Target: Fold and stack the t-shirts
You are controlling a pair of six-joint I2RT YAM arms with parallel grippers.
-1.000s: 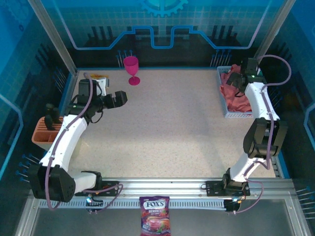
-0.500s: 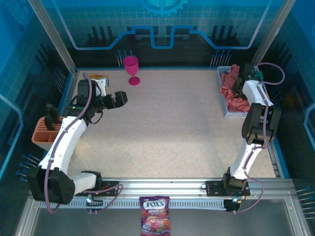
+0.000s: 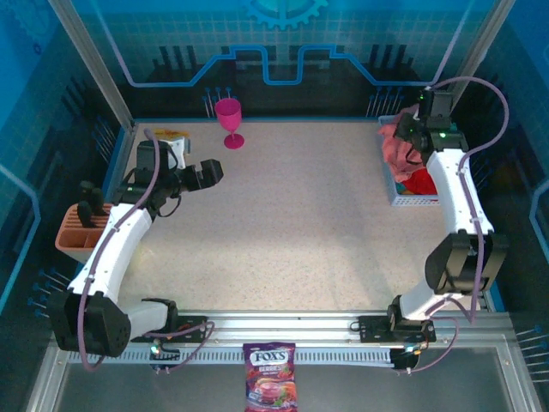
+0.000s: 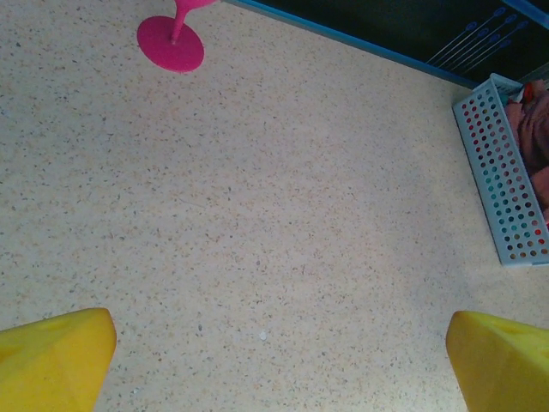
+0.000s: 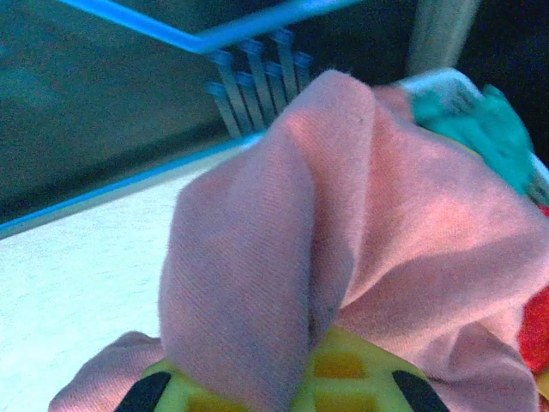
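Observation:
My right gripper will first carry the pink fold up from the basket (image 3: 403,199) and across toward my left gripper, to release it over the table's middle for spreading.
The salmon-pink t-shirt (image 3: 395,146) bunches over the far end of the pale blue perforated basket (image 3: 403,199) at the table's far right. My right gripper (image 3: 410,137) hangs over it, shut on a fold of that pink cloth (image 5: 343,215), which rises between the yellow-green fingers (image 5: 343,378). The red t-shirt (image 3: 420,182) lies in the basket under the arm and shows as a red patch (image 5: 536,335). My left gripper (image 3: 210,172) hovers over the table's far left, open, its yellow fingertips (image 4: 51,360) wide apart over bare tabletop.
A magenta goblet (image 3: 229,120) stands at the far edge, its foot (image 4: 171,43) ahead of my left gripper. An orange-yellow packet (image 3: 171,136) lies at the far left corner. An orange holder (image 3: 79,227) sits off the left edge. A candy bag (image 3: 270,386) lies on the front rail.
My right gripper has shut on the pink t-shirt in the basket and drawn it up and back, uncovering the red one. The left arm has stayed still.

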